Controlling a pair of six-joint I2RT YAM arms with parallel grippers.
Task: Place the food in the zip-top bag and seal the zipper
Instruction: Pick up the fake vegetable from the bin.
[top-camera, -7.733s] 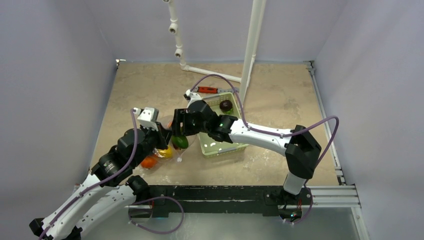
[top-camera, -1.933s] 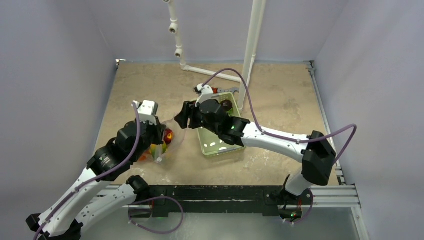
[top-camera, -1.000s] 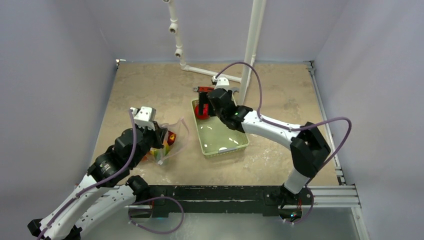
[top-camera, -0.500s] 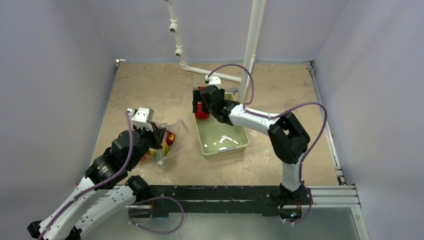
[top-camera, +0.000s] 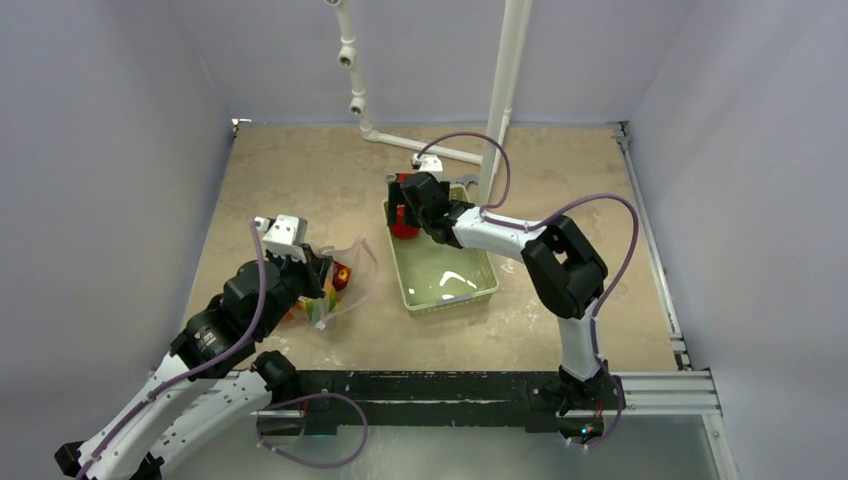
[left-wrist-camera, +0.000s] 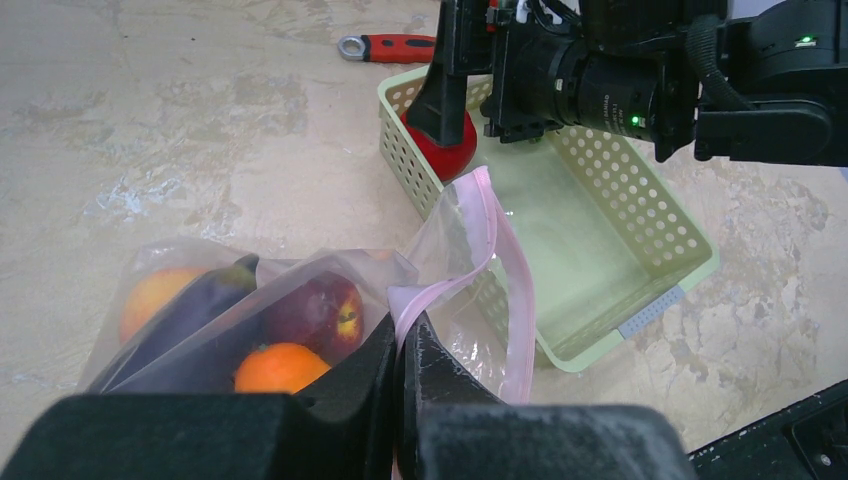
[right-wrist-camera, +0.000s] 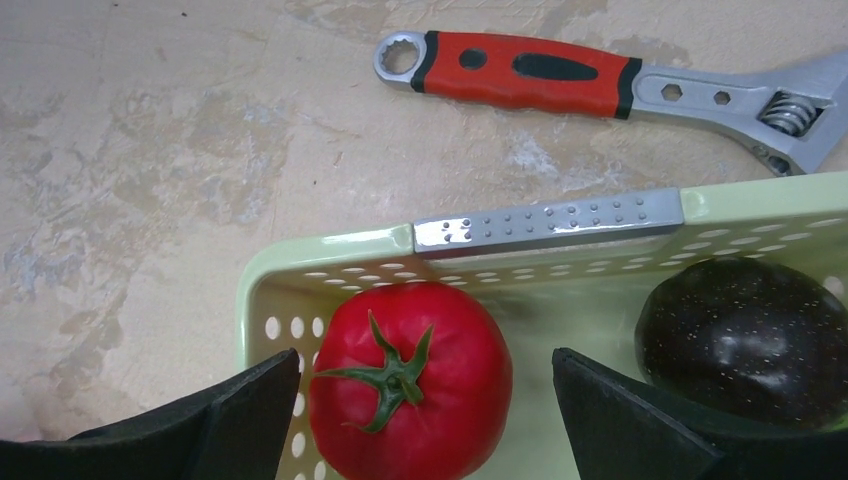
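My right gripper comes down over the red tomato in the basket's corner (top-camera: 404, 229) (right-wrist-camera: 412, 385) next and closes, since its open fingers already stand on either side.
The clear zip-top bag (top-camera: 345, 283) lies left of the basket, and its pale pink zipper (left-wrist-camera: 508, 270) stands open. My left gripper (left-wrist-camera: 403, 338) is shut on the zipper's near end and holds the mouth up; it also shows in the top view (top-camera: 318, 272). Inside the bag are a red apple (left-wrist-camera: 322, 308), an orange (left-wrist-camera: 279, 367), a dark purple eggplant (left-wrist-camera: 190, 312) and a peach-coloured piece (left-wrist-camera: 148, 298). My right gripper (right-wrist-camera: 425, 405) is open, its fingers either side of a red tomato (right-wrist-camera: 410, 375) in the basket's far left corner. A dark purple fruit (right-wrist-camera: 745, 335) lies beside it.
The light green basket (top-camera: 472, 291) sits mid-table, its rim in the right wrist view (right-wrist-camera: 550, 222). A red-handled wrench (right-wrist-camera: 560, 75) lies on the table just beyond it. A white pipe frame (top-camera: 505, 90) stands behind the basket.
My right gripper left the bag's mouth, swung to the basket's far left corner and came down open over the tomato. My left gripper kept hold of the zipper; the bag shifted slightly.
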